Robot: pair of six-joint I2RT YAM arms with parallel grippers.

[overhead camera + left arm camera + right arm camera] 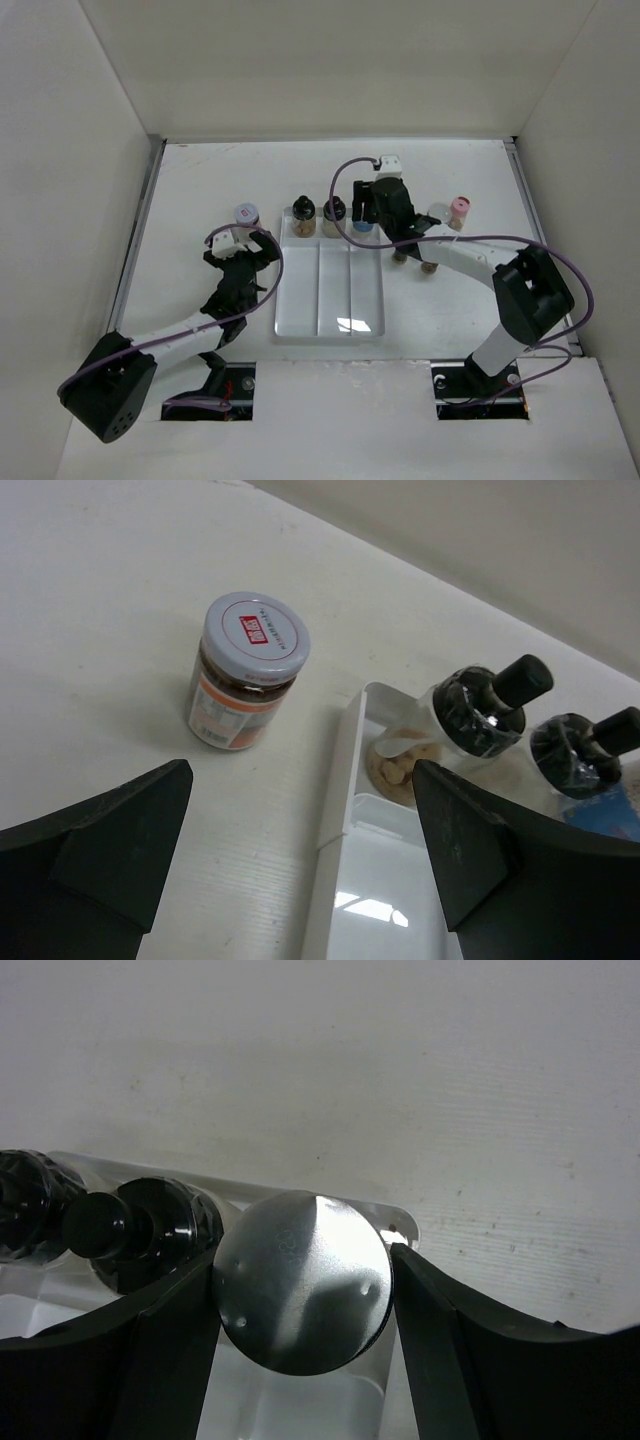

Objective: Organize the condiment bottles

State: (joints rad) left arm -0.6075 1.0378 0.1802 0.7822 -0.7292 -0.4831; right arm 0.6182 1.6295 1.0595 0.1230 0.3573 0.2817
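Since the red-labelled jar still stands outside the tray, I should move my open left gripper outward and lower its fingers around the jar's silver cap.
My right gripper is letting go of a silver-capped jar with a blue label, set at the far right corner of the white divided tray. Two black-capped bottles stand in the tray's far end, left of that jar; they also show in the right wrist view. My left gripper is open and empty, left of the tray. A jar with a silver cap and red label stands on the table just beyond it. A pink-capped jar stands at the right.
A white-capped jar stands beside the pink one. Two small tan bottles stand partly under my right forearm. The tray's left rim runs between my left fingers. White walls enclose the table.
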